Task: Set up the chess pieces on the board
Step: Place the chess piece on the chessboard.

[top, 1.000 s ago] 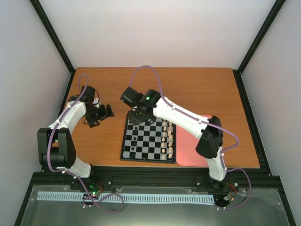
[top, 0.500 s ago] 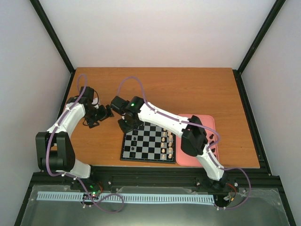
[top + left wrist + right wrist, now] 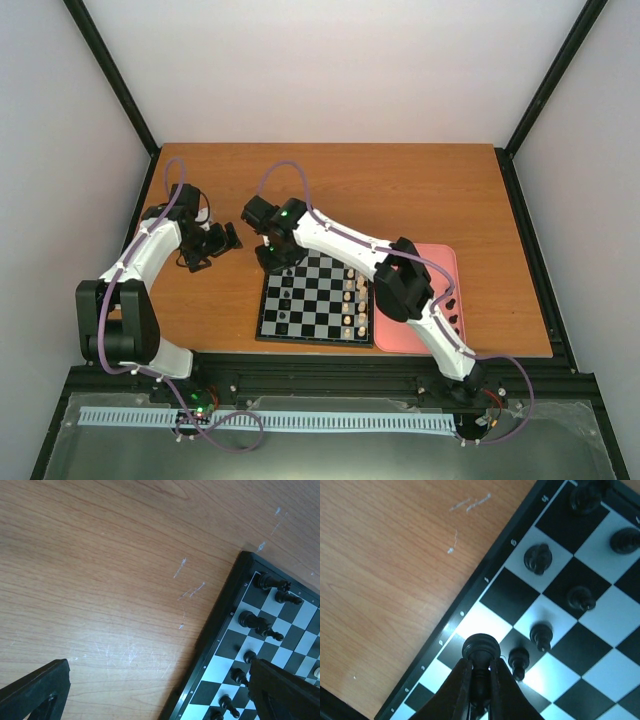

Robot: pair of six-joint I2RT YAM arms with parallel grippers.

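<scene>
The right gripper will next lower its piece straight onto the board's dark rim square (image 3: 510, 596) beside the black piece nearest the corner one, because that square is still empty.
The board (image 3: 308, 312) lies at the front edge of the table, with several black chess pieces (image 3: 288, 283) on its left columns. My right gripper (image 3: 274, 256) hovers over the board's far left corner. In the right wrist view it (image 3: 481, 664) is shut on a black chess piece (image 3: 481, 649), held base outward above the squares by the rim (image 3: 470, 605). Other black pieces (image 3: 538, 558) stand beside it. My left gripper (image 3: 224, 240) is open over bare wood left of the board. Its wrist view shows the board's corner (image 3: 220, 630) and several black pieces (image 3: 247, 618).
Cream-white pieces (image 3: 354, 298) fill the board's right columns. A pink tray (image 3: 444, 262) lies to the right of the board, partly under my right arm, with a few dark pieces (image 3: 455, 312) in it. Black frame posts border the table.
My right arm has swung left from above the board's far edge to its far left corner, the piece still in its fingers. The left arm has barely moved.
</scene>
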